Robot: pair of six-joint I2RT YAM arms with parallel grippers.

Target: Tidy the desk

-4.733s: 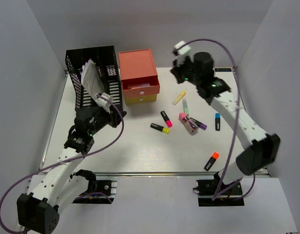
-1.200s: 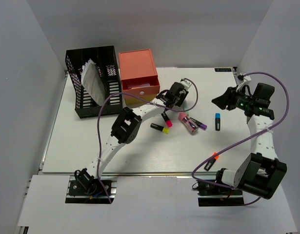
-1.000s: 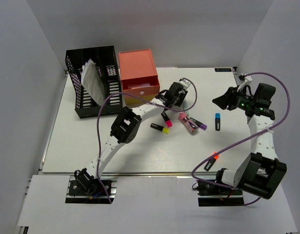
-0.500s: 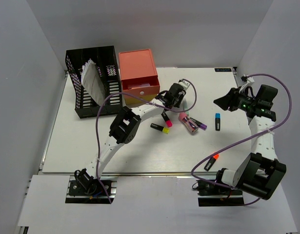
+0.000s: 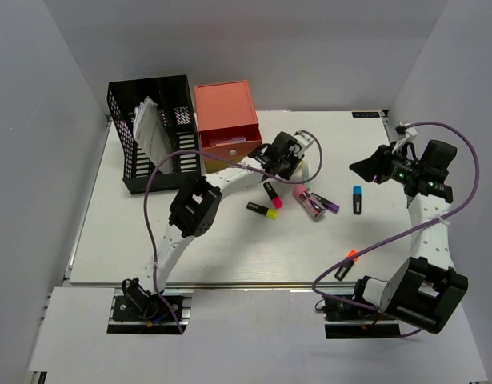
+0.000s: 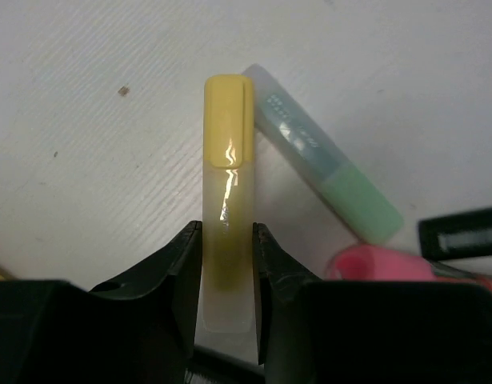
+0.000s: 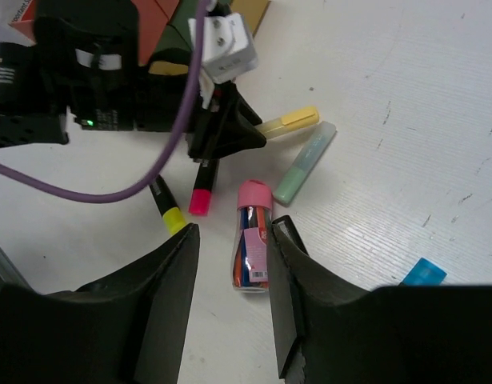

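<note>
The open drawer [image 5: 230, 141] is to the left of my left gripper in the top view. I need to lift my left gripper next, move it over that drawer and let go of the yellow highlighter inside.
On the white desk [image 5: 230, 248] lies a scatter of pens. My left gripper [image 6: 228, 264] is shut on a yellow highlighter [image 6: 228, 160], its jaws pressing both sides of the barrel's rear end. From above, the left gripper [image 5: 289, 162] sits just right of the drawer unit. A mint green highlighter [image 6: 326, 160] lies touching the yellow one's cap end. My right gripper [image 7: 234, 232] hangs open high over the right side of the desk, with nothing between its fingers. It looks down on a pink-capped tube of pens [image 7: 252, 240].
A coral-topped drawer unit [image 5: 227, 124] and a black mesh rack [image 5: 154, 132] holding papers stand at the back left. Pink [image 5: 272, 194], yellow-tipped [image 5: 262, 210], purple [image 5: 326, 204], blue [image 5: 357, 199] and orange [image 5: 347, 264] markers lie loose on the desk.
The left jaws have closed onto the yellow highlighter, and the left arm's elbow has swung right. The right arm has moved right and down.
</note>
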